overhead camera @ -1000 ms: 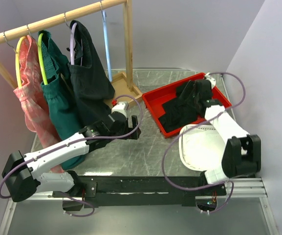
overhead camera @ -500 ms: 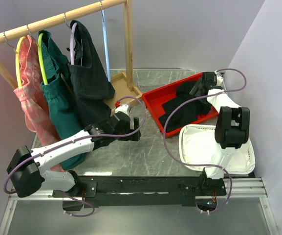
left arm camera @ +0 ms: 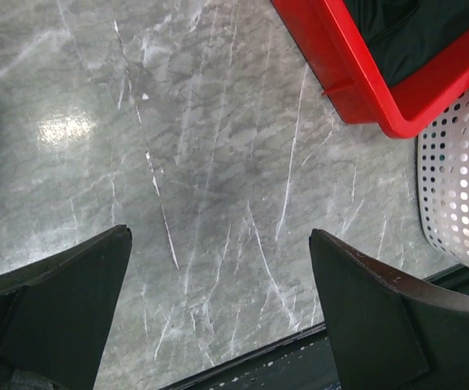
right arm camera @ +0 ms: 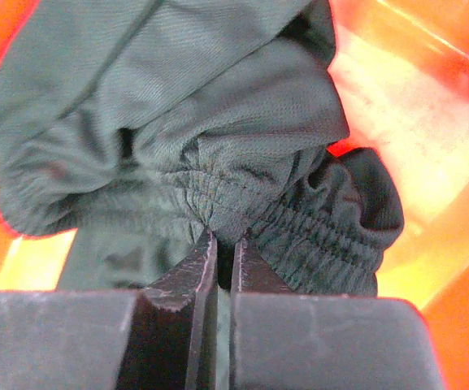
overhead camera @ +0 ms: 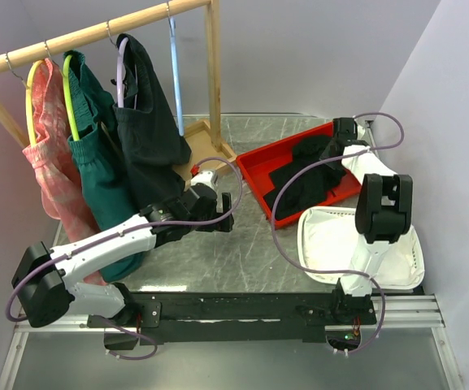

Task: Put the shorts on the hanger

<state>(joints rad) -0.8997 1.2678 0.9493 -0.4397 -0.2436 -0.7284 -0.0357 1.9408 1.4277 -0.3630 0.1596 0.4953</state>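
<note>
I will raise my left gripper next and tilt it up to close on the waistband's free part (overhead camera: pixel 322 151), because my right gripper's fingers hold only a fold of waistband.
The black shorts (overhead camera: pixel 306 177) lie crumpled in a red tray (overhead camera: pixel 253 165) at the back right. My right gripper (overhead camera: pixel 337 143) reaches down into the tray's far end. In the right wrist view its jaws (right arm camera: pixel 223 240) are shut on a fold of the shorts' (right arm camera: pixel 177 122) elastic waistband. The light blue hanger (overhead camera: pixel 176 89) hangs bare from the wooden rail, beside the rack's upright post. My left gripper (overhead camera: pixel 222 213) hovers low over the marble table, left of the tray. It stands open (left arm camera: pixel 218 237) with nothing between its fingers.
A wooden rack (overhead camera: pixel 212 65) holds pink checked shorts (overhead camera: pixel 51 162), dark green shorts (overhead camera: pixel 100 171) and black shorts (overhead camera: pixel 149 130) on other hangers. A white perforated basket (overhead camera: pixel 323 244) sits near the right arm's base. The red tray's corner (left arm camera: pixel 356 73) and the basket (left arm camera: pixel 453 187) show in the left wrist view.
The right arm swung back over the tray's far end and its gripper went from open to shut on the shorts. The left gripper shifted slightly right, still open.
</note>
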